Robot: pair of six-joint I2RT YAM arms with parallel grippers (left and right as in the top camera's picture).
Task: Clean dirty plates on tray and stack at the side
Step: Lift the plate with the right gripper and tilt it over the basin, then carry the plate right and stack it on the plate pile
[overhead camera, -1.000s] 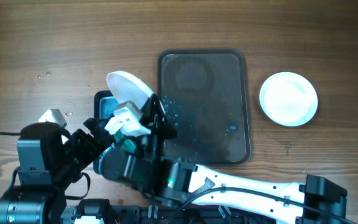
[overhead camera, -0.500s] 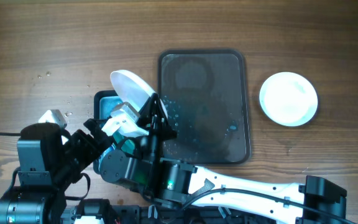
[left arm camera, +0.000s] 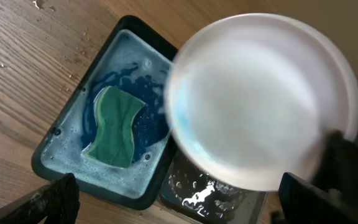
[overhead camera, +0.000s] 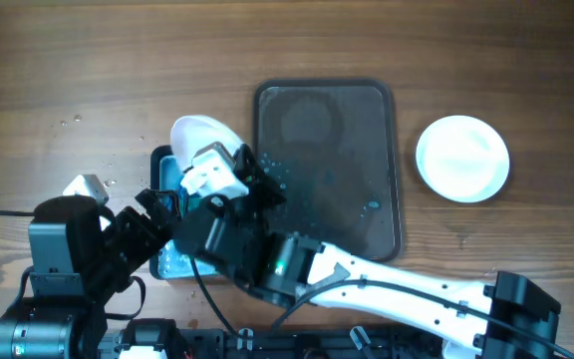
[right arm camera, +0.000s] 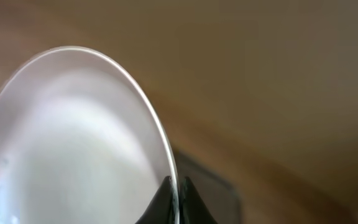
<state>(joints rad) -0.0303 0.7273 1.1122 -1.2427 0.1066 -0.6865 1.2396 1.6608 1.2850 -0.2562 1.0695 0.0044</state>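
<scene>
My right gripper carries its plate across the tray to the right in the overhead view and down onto the white plates [overhead camera: 462, 159] next.
My right gripper [right arm camera: 176, 186] is shut on the rim of a white plate [right arm camera: 73, 137] and holds it tilted on edge. In the overhead view this plate [overhead camera: 199, 135] hangs over the far end of the basin, just left of the dark tray [overhead camera: 327, 100]. The left wrist view shows the plate [left arm camera: 260, 99] blurred, with a faint blue smear at its lower left edge. My left gripper [left arm camera: 179, 202] is open and empty, above the middle of the basin's left edge. A white plate lies on the table right of the tray. The tray is wet with blue specks.
A black-rimmed basin of blue soapy water [left arm camera: 61, 149] holds a green sponge [left arm camera: 114, 127]; in the overhead view the basin [overhead camera: 163, 168] sits left of the tray. The right arm [overhead camera: 387, 284] crosses the table's front. Water drops [overhead camera: 78, 120] lie at the far left.
The right gripper has shifted a little toward the far side with the plate, and the plate has moved slightly left. The left arm and the plate at the right have not moved.
</scene>
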